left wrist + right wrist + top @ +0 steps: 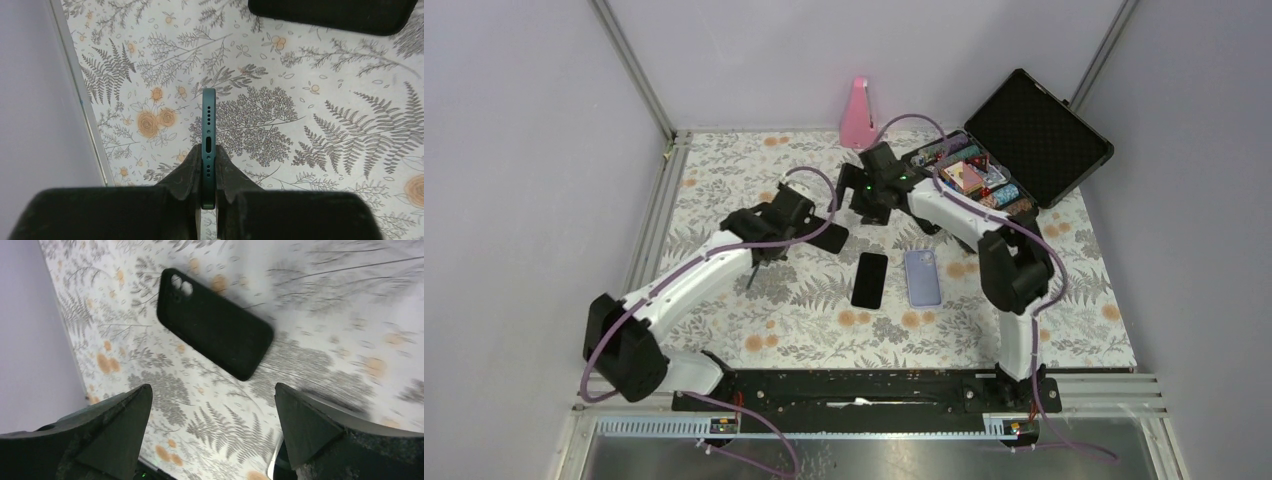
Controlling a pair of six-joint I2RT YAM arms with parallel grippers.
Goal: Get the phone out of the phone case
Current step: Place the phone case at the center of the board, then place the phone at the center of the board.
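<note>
The phone (753, 276) is still edge-on, so next my left gripper needs to bring it down beside the black phone case (869, 280) and tilt the phone flat onto the mat.
My left gripper (208, 172) is shut on a dark green phone (208, 130), held edge-on above the floral mat with its port end showing. In the top view this gripper (759, 260) is left of centre and the phone shows as a thin dark line (751, 277). The empty black phone case (215, 322) lies flat on the mat with its camera cut-outs visible. It also shows in the top view (829, 237) and at the upper edge of the left wrist view (330, 15). My right gripper (212, 415) is open and empty above the mat near the case, at the centre back in the top view (871, 208).
A black slab (869, 280) and a lavender phone or case (922, 277) lie side by side at the mat's centre. An open black box (1024, 135) of coloured items stands at the back right. A pink metronome-like object (857, 113) stands at the back.
</note>
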